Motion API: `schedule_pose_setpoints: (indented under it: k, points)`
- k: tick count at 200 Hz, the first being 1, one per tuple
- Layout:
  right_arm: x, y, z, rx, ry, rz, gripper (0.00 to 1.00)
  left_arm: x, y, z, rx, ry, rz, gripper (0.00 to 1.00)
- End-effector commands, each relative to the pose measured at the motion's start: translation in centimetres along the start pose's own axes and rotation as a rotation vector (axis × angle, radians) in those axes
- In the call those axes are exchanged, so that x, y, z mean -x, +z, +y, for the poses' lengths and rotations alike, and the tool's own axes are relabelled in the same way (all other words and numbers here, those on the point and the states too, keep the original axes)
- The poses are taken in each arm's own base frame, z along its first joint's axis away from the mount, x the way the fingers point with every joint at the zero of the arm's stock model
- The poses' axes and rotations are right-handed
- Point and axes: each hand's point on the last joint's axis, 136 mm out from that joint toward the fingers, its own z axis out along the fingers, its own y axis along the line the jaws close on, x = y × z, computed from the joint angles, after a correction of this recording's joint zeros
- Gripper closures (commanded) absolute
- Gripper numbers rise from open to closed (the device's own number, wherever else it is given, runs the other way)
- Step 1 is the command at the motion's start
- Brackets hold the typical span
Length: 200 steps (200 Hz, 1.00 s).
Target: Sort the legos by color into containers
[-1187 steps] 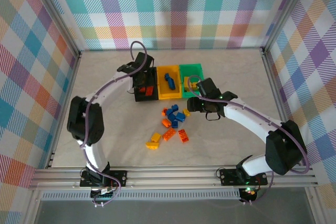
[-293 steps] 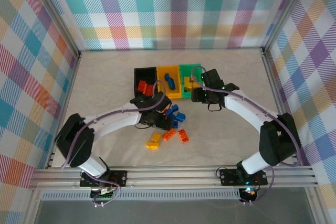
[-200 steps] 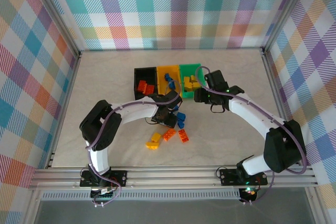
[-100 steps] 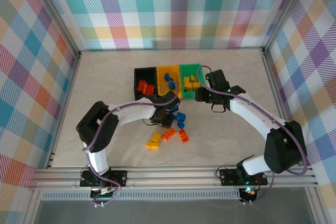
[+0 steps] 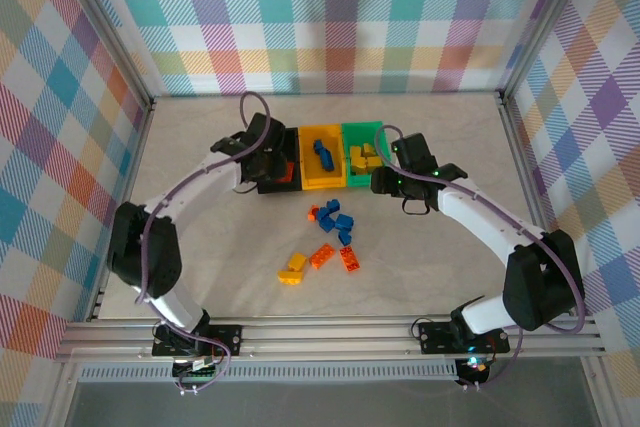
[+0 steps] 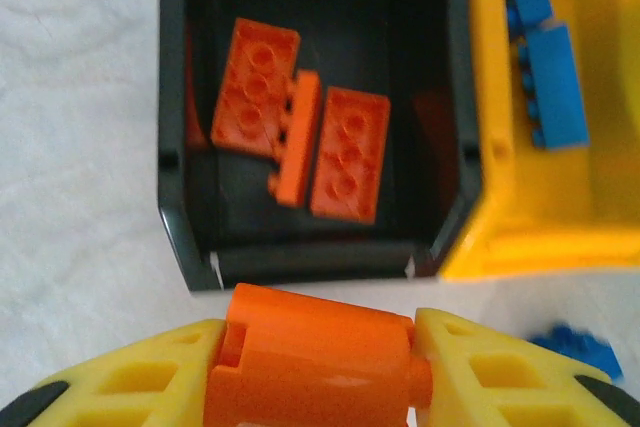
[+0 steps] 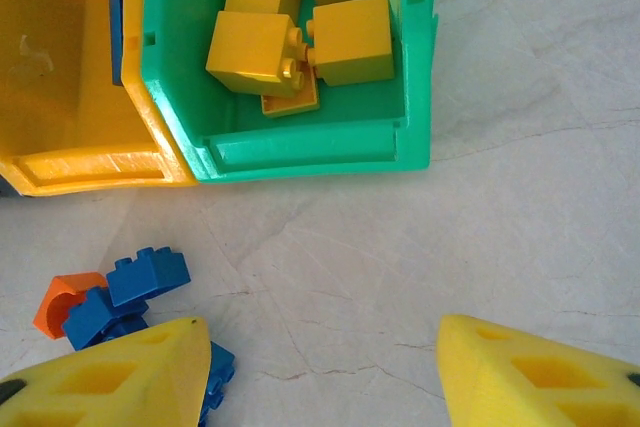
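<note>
My right gripper draws back and lowers onto the red-orange brick nearest the bar next, since that brick lies nearer my base.
My left gripper (image 6: pixel 315 367) is shut on a red-orange brick (image 6: pixel 310 357), held just in front of the black bin (image 6: pixel 175 197). Three red-orange bricks (image 6: pixel 300 137) lie in that bin. The yellow bin (image 6: pixel 590 227) beside it holds blue bricks (image 6: pixel 555 77). In the top view the left gripper (image 5: pixel 268 160) hangs over the black bin (image 5: pixel 268 187). My right gripper (image 7: pixel 325 367) is open over bare table in front of the green bin (image 7: pixel 310 152), which holds several yellow bricks (image 7: pixel 290 37). Loose blue bricks (image 5: pixel 333 219), red-orange bricks (image 5: pixel 335 257) and two yellow bricks (image 5: pixel 293 267) lie on the table.
Blue bricks (image 7: pixel 145 282) and a red-orange piece (image 7: pixel 60 302) lie just left of the right gripper's left finger (image 7: pixel 110 372). The bins stand in a row at mid-table (image 5: pixel 322 155). Checked walls and metal rails (image 5: pixel 330 332) enclose the table.
The left arm has lifted from the loose pile and swung back to the black bin with a red-orange brick in its jaws. The right arm has moved a short way.
</note>
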Motion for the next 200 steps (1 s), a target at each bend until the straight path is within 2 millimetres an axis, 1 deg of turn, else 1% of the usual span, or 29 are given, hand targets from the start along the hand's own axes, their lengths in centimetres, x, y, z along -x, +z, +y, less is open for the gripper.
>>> schedule_pose_setpoints:
  k: [1,21,36,44,56,68,88,96,104,116,124,132,144,159,178,200]
  points:
    - [-0.7,0.5,-0.1,0.012,0.021,0.022,0.38,2.3,2.0,0.9,0.060,-0.025,-0.024,0.68]
    - [-1.3,0.5,-0.2,0.015,0.018,0.034,0.38,3.6,3.8,1.0,0.073,-0.042,-0.006,0.67]
    - [-1.9,0.6,-0.1,0.030,0.016,0.048,0.38,3.9,4.7,0.8,0.081,-0.041,0.013,0.64]
    - [-2.3,0.7,0.1,0.044,0.010,0.061,0.38,4.0,5.1,0.8,0.083,-0.040,0.024,0.57]
    - [-3.0,0.9,0.5,0.068,0.003,0.085,0.37,4.1,5.2,0.3,0.066,-0.045,0.033,0.46]
    - [-3.8,1.2,1.1,0.090,-0.008,0.112,0.36,4.3,4.7,-0.2,0.037,-0.056,0.024,0.35]
    - [-5.3,1.6,2.3,0.127,-0.032,0.167,0.35,4.8,2.9,-1.1,-0.021,-0.071,-0.004,0.17]
    - [-6.0,1.7,2.8,0.137,-0.046,0.189,0.35,4.8,2.1,-1.4,-0.042,-0.074,-0.009,0.12]
    - [-6.8,1.8,3.3,0.144,-0.063,0.211,0.35,4.9,0.9,-1.8,-0.072,-0.079,-0.024,0.08]
    - [-8.1,1.8,4.0,0.158,-0.089,0.243,0.34,4.2,-0.6,-2.5,-0.123,-0.085,-0.035,0.03]
    - [-9.3,1.8,4.8,0.179,-0.114,0.275,0.34,3.6,-1.9,-3.1,-0.163,-0.085,-0.043,0.00]
    - [-10.3,1.7,5.5,0.198,-0.136,0.296,0.33,2.9,-3.1,-3.6,-0.196,-0.082,-0.053,0.00]
    - [-12.2,1.4,6.4,0.224,-0.172,0.340,0.33,1.0,-4.5,-4.2,-0.227,-0.063,-0.052,0.00]
    - [-14.9,1.2,7.1,0.235,-0.223,0.398,0.32,-1.2,-6.0,-4.5,-0.254,-0.050,-0.052,0.00]
    - [-17.7,1.3,7.4,0.206,-0.292,0.457,0.32,-3.7,-7.2,-3.8,-0.262,-0.052,-0.047,0.00]
    - [-19.6,1.9,7.2,0.150,-0.343,0.481,0.32,-5.9,-7.7,-2.0,-0.249,-0.071,-0.036,0.00]
